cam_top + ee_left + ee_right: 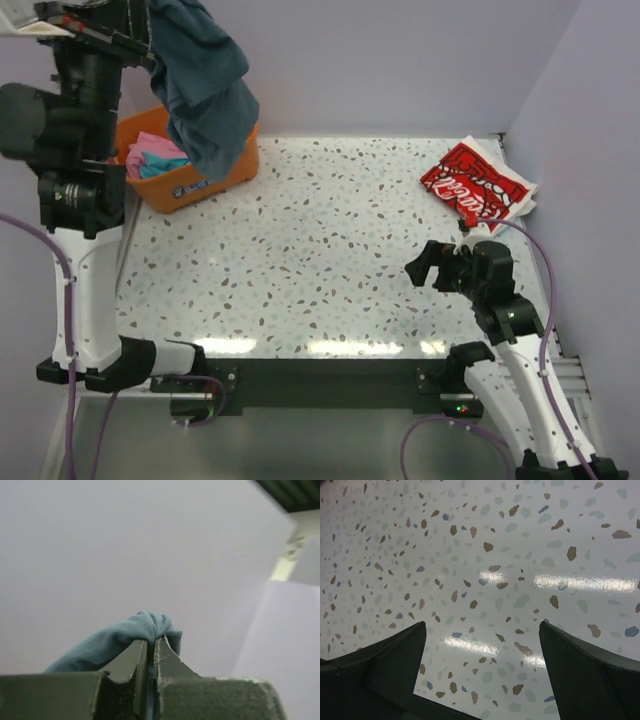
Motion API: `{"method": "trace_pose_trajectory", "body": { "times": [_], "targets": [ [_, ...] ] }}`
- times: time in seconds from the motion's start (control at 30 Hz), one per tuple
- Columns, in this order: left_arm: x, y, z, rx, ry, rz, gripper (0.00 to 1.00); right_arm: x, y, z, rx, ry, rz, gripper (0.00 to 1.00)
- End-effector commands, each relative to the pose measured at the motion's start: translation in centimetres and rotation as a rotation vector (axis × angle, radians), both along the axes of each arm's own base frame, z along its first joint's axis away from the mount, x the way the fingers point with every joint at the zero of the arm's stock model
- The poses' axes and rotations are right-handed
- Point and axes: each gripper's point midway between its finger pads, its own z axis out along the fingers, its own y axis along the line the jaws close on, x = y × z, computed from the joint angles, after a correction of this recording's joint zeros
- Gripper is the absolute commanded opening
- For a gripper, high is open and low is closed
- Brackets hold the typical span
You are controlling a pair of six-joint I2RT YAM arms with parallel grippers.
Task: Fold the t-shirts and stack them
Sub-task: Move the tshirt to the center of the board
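Observation:
The middle of the table is bare, so next I should swing my left gripper from the basket (190, 180) toward the red t-shirt, tip it down and let go of the slate-blue t-shirt over that part of the table.
My left gripper (151, 642) is raised high at the far left and is shut on the dark slate-blue t-shirt (205, 85), which hangs down over the orange basket (190, 180); a bunch of its cloth (125, 637) shows over the fingertips in the left wrist view. Pink and turquoise t-shirts (152, 158) lie in the basket. The red t-shirt with white lettering (475, 187) lies folded at the far right of the table. My right gripper (428, 266) is open and empty, low over bare table (485, 580) near the front right.
The speckled table (300, 270) runs from the basket to the red shirt. Pale walls stand at the back and at the right. A dark bar (320, 385) lies along the near edge between the arm bases.

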Motion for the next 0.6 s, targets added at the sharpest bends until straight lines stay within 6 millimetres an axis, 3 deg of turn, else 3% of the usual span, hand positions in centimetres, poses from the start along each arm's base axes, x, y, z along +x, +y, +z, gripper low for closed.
{"method": "trace_pose_trajectory", "body": {
  "times": [0.0, 0.03, 0.2, 0.27, 0.33, 0.37, 0.47, 0.53, 0.57],
  "targets": [
    [-4.5, -3.9, 3.6, 0.013, -0.141, -0.276, 0.00, 0.5, -0.3, 0.6, -0.010, -0.030, -0.014, 0.99],
    [-6.8, -5.4, 4.7, 0.061, -0.226, -0.375, 0.00, 0.5, -0.3, 0.6, -0.012, -0.032, -0.016, 0.99],
    [-8.6, -9.6, 4.1, 0.038, -0.197, -0.703, 0.00, 0.6, -0.7, 0.9, -0.019, -0.048, -0.034, 0.98],
    [-9.7, -12.4, 3.5, 0.066, -0.196, -0.814, 0.00, 0.6, -1.0, 1.1, -0.024, -0.060, -0.051, 0.99],
    [-8.2, -14.5, 2.1, 0.050, -0.134, -0.834, 0.00, 0.6, -1.1, 1.0, -0.023, -0.063, -0.057, 0.99],
    [-8.5, -16.4, 1.5, 0.061, -0.126, -0.871, 0.00, 0.5, -1.1, 1.2, -0.023, -0.072, -0.059, 0.99],
    [-5.8, -20.1, -1.5, 0.064, -0.014, -0.916, 0.00, 0.5, -1.6, 1.4, -0.034, -0.074, -0.085, 0.99],
    [-3.3, -22.1, -4.5, 0.068, 0.094, -0.909, 0.00, 0.5, -2.2, 1.7, -0.042, -0.085, -0.120, 0.99],
    [-2.3, -24.0, -7.3, 0.090, 0.157, -0.913, 0.00, 0.5, -2.5, 1.9, -0.046, -0.090, -0.136, 0.99]
  ]
}}
